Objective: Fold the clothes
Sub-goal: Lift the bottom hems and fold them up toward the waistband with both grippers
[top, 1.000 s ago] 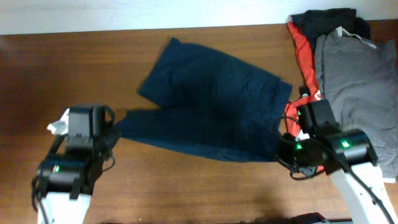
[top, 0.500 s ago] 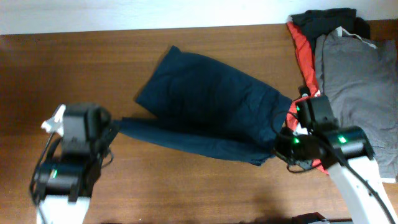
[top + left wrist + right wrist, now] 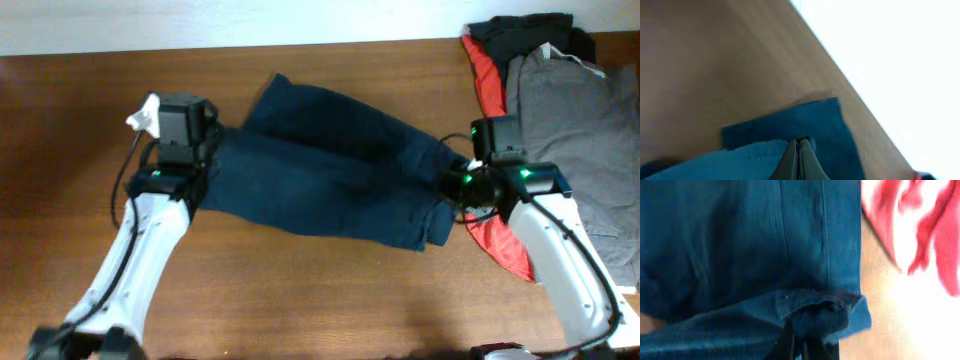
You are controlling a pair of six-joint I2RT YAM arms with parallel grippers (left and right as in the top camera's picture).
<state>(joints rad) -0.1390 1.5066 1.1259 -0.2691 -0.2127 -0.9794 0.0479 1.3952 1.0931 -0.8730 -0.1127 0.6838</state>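
Note:
The lower layer's far corner (image 3: 279, 81) (image 3: 834, 102) is uncovered past the shorts' held edge. My left gripper should next move outward toward that corner, then release the edge.
The dark navy shorts (image 3: 330, 170) lie across the middle of the wooden table, the near half lifted and carried over the far half. My left gripper (image 3: 212, 150) is shut on the shorts' left edge; in the left wrist view the closed fingers (image 3: 799, 150) pinch the blue fabric (image 3: 755, 157) above the lower layer (image 3: 825, 125). My right gripper (image 3: 452, 185) is shut on the shorts' right edge; in the right wrist view the fingers (image 3: 802, 342) grip a bunched fold of fabric (image 3: 830, 312) over the flat layer (image 3: 740, 240).
A red-orange garment (image 3: 490, 90) and grey trousers (image 3: 570, 120) with dark clothes (image 3: 520, 35) are piled at the right, close to my right arm. The red cloth also shows in the right wrist view (image 3: 920, 225). Bare wood table (image 3: 300, 300) lies in front.
Both grippers have carried the shorts' near edge away from me, toward the far side, folding the near half over the far half. The left arm moved farthest.

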